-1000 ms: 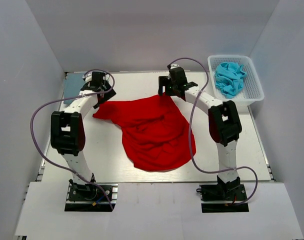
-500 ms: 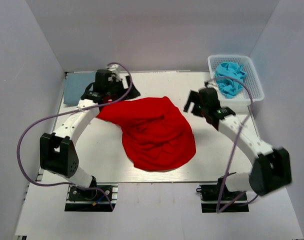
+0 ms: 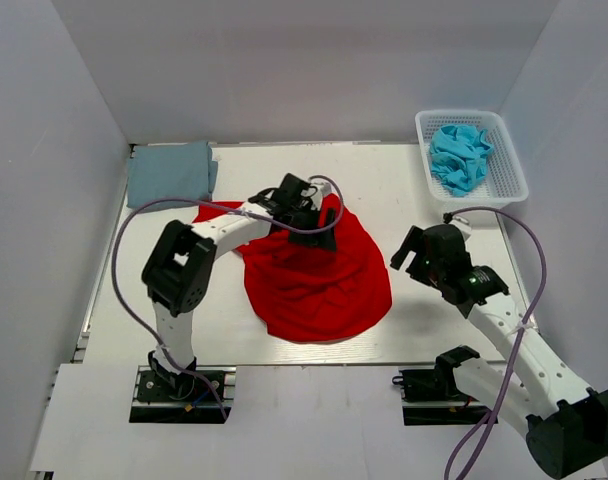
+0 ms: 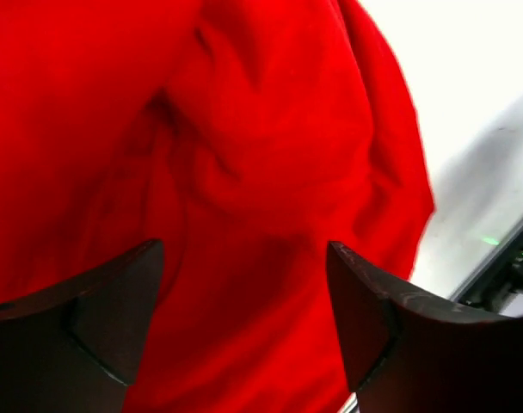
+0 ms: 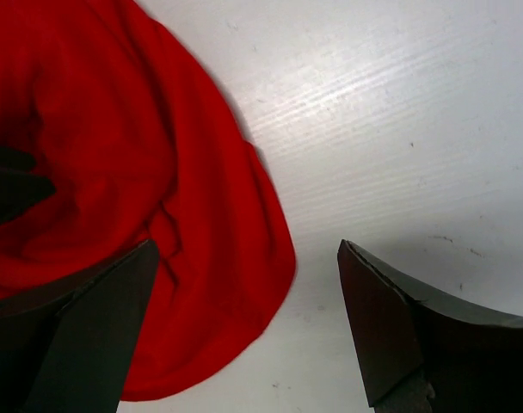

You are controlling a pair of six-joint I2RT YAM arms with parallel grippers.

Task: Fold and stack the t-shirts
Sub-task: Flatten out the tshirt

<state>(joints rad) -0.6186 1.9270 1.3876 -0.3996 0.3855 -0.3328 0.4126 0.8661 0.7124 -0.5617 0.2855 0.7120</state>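
The red t-shirt's rounded corner (image 3: 386, 296) (image 5: 272, 280) sticks out onto bare table. My open right gripper needs to go down and toward the left in the top view next, over that corner.
The bright red t-shirt (image 3: 319, 275) lies crumpled in the middle of the table. My left gripper (image 3: 311, 215) hovers over its far part, open and empty; red cloth (image 4: 244, 155) fills the left wrist view between the fingers. My right gripper (image 3: 412, 252) is open and empty just right of the shirt; the right wrist view shows the shirt's rounded edge (image 5: 201, 258) and bare table. The grey-blue t-shirt (image 3: 170, 172) lies folded at the far left corner. The turquoise t-shirt (image 3: 460, 155) is bunched in the white basket.
The white mesh basket (image 3: 511, 170) stands at the far right corner. White walls close in the table on three sides. The arms' cables loop over the near table. Part of my right gripper and its shadow (image 4: 511, 267) show at the right of the left wrist view.
My left gripper swung from the far left to over the red shirt's middle. My right arm pulled back from the shirt's far edge to the near right. The shirt's far edge dropped flat.
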